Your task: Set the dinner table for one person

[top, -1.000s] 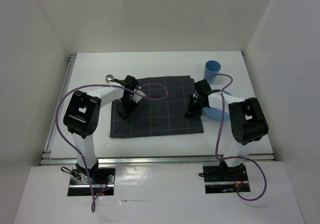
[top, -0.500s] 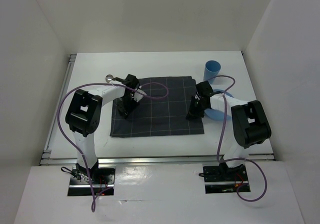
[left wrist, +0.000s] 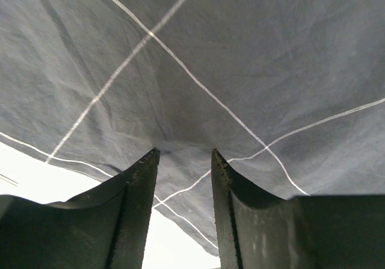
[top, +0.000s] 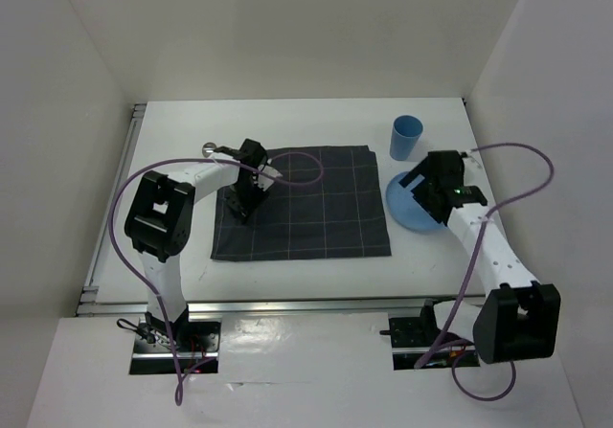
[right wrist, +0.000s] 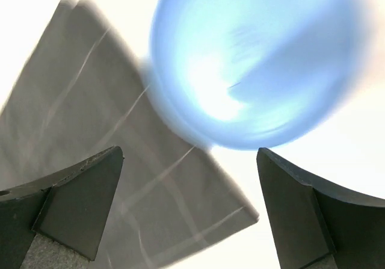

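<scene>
I will move my right gripper sideways and down onto the blue plate's rim [top: 441, 223] [right wrist: 355, 55] opposite the cloth, and stay clear of the cloth. That rim is below, to the right in the top view.
The dinner table [top: 287, 122] is a white top carrying a dark grey checked cloth [top: 306, 208], spread flat. My left gripper [top: 243, 205] stands on the cloth's left part. In the left wrist view its jaws [left wrist: 183, 153] are parted, with both tips pressing on the cloth [left wrist: 240, 58] and flat fabric showing between them. A blue plate [top: 407, 210] lies just off the cloth's right edge, partly under my right arm. My right gripper [top: 417, 187] hovers above it, wide open and empty [right wrist: 189, 179]. The blurred plate [right wrist: 258, 58] and a cloth corner [right wrist: 120, 160] show below. A blue cup [top: 406, 138] stands upright behind the plate.
A small metal piece of cutlery [top: 213, 147] lies on the table to the left of the cloth's far left corner. Metal rails [top: 110, 217] run along the left and near edges. White walls enclose the table on three sides.
My right gripper has opened and drawn back to the right, away from the cloth's right edge, and now hangs over the plate. The left gripper has barely moved.
</scene>
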